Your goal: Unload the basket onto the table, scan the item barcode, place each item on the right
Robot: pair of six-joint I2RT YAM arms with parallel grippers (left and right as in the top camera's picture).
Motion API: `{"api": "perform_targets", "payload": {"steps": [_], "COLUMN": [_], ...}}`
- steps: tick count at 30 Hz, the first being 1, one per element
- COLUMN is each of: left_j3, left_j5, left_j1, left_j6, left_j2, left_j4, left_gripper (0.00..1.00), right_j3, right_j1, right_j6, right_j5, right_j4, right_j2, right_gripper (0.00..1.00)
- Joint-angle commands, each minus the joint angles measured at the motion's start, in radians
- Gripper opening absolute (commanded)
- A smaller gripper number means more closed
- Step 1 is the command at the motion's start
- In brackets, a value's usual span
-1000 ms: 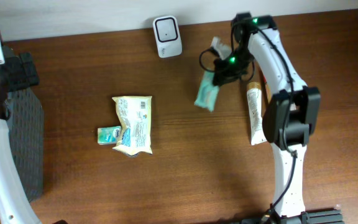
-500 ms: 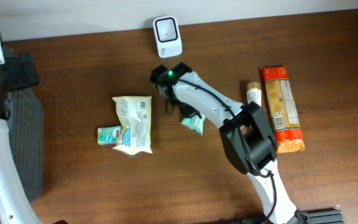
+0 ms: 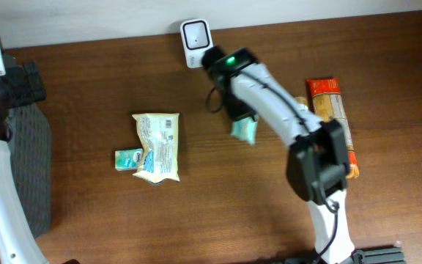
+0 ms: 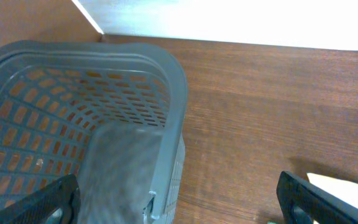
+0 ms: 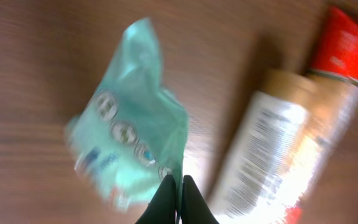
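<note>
I will next move the teal packet in my right gripper away from the scanner and down toward the tube, and I will release it there.
My right gripper is shut on the edge of a teal packet, which hangs below it above the table. In the overhead view that packet is just below and to the right of the white scanner standing at the table's back edge. The right wrist view is blurred by motion. My left gripper is open, with nothing between its fingers, over the rim of a grey basket.
A pale yellow packet and a small teal item lie left of centre. An orange package and a tube lie at the right. The grey basket sits at the left edge.
The right arm swung the teal packet a little left and down in the overhead view, then partly back. The left arm has not moved.
</note>
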Motion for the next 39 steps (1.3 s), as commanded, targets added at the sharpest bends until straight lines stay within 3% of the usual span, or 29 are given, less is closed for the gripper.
{"api": "perform_targets", "payload": {"steps": [1,8,14,16,17,18,19,20,21,22,23,24,27,34,39], "left_j3": [0.005,0.005,0.005,0.005,0.005,0.005,0.005,0.005,0.005,0.005,0.005,0.005,0.005,0.005,0.005], "left_j5": [0.0,0.0,0.0,0.0,0.0,0.0,0.0,0.0,0.0,0.0,0.0,0.0,0.0,0.0,0.0], "left_j1": [0.004,0.004,0.004,0.004,0.004,0.004,0.004,0.004,0.004,0.004,0.004,0.004,0.004,0.004,0.004], "left_j6": [0.016,0.016,0.016,0.016,0.016,0.016,0.016,0.016,0.016,0.016,0.016,0.016,0.016,0.016,0.016], "left_j2": [-0.004,-0.004,-0.004,-0.004,-0.004,-0.004,-0.004,-0.004,-0.004,-0.004,-0.004,-0.004,-0.004,-0.004,-0.004], "left_j4": [0.002,0.002,0.002,0.002,0.002,0.002,0.002,0.002,0.002,0.002,0.002,0.002,0.002,0.002,0.002], "left_gripper": [0.99,0.99,0.99,0.99,0.99,0.99,0.99,0.99,0.99,0.99,0.99,0.99,0.99,0.99,0.99], "right_j3": [0.019,-0.056,-0.109,-0.085,-0.063,-0.03,-0.014,-0.013,-0.013,-0.013,-0.013,-0.013,-0.013,-0.014,-0.013], "right_j1": [-0.072,-0.09,-0.015,-0.047,-0.073,-0.117,-0.153,-0.187,-0.212,-0.254,-0.284,-0.297,-0.303,-0.268,-0.196], "right_j6": [0.032,0.099,0.103,0.102,0.099,0.071,0.046,0.013,-0.016,-0.053,-0.072,-0.078,-0.078,-0.078,-0.278], "right_j5": [0.154,0.179,0.087,0.022,-0.015,-0.089,-0.155,-0.227,-0.292,-0.389,-0.462,-0.488,-0.504,-0.516,-0.523], "right_j4": [-0.082,-0.066,0.046,0.076,0.089,0.112,0.143,0.184,0.215,0.25,0.268,0.272,0.267,0.247,0.166], "right_j2": [-0.066,0.007,0.029,0.029,0.029,0.029,0.029,0.029,0.029,0.04,0.053,0.067,0.111,0.248,0.253], "right_gripper": [0.04,0.04,0.04,0.11,0.19,0.38,0.47,0.49,0.48,0.38,0.21,0.13,0.04,0.08,0.15]}}
